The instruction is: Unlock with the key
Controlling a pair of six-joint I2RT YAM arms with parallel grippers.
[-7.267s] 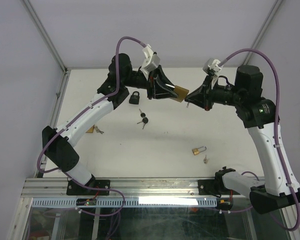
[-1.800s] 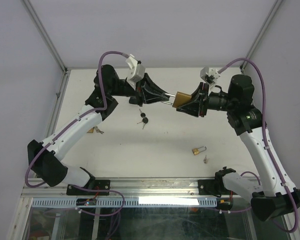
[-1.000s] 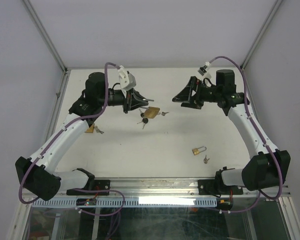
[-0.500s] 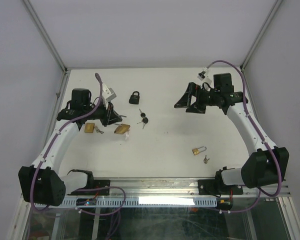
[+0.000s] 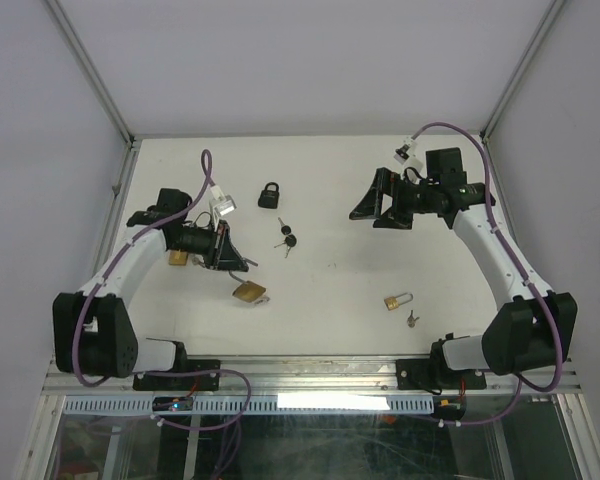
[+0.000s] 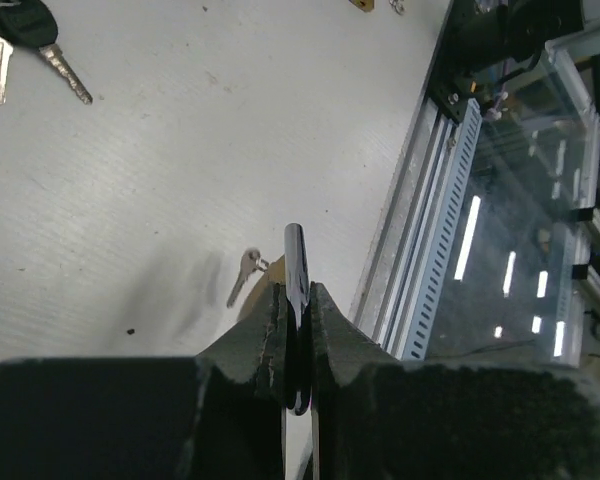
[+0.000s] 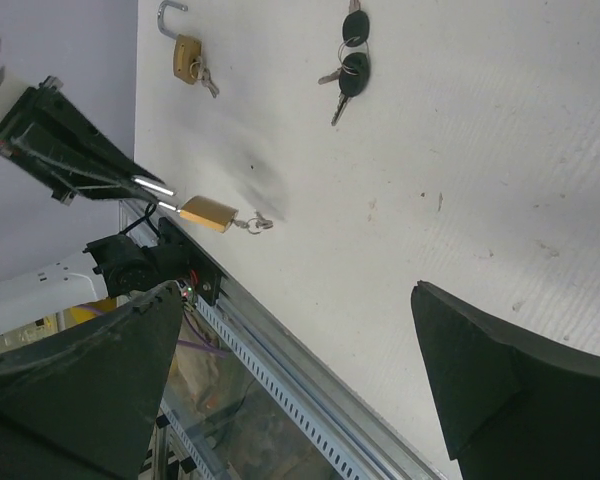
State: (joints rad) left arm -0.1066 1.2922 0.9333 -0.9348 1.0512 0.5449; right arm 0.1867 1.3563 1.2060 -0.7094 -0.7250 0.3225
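I should lower my left gripper until the brass padlock rests on the bare tabletop and let go of the shackle (image 6: 294, 255), because that clear spot is below my left gripper.
A brass padlock (image 5: 247, 291) hangs by its steel shackle (image 6: 294, 255) from my left gripper (image 5: 230, 264), which is shut on the shackle just above the table at the near left. A small key (image 5: 264, 297) sticks out of the lock's bottom end, and the same key (image 6: 242, 276) shows past the jaws in the left wrist view. From the right wrist, the lock (image 7: 208, 213) and key (image 7: 252, 223) show side-on, clear of the table. My right gripper (image 5: 372, 215) is wide open with nothing in it, at the far right, well away from the lock.
A black padlock (image 5: 270, 195) and black-headed keys (image 5: 287, 238) lie mid-table. A second brass padlock (image 5: 178, 257) with an open shackle lies by the left arm. A third brass padlock (image 5: 397, 299) and a loose key (image 5: 411, 320) lie near right. The front rail (image 5: 310, 372) runs close by.
My left arm has swung from mid-table down toward the near left, carrying the brass padlock by its shackle. The right gripper has opened wide and moved down.
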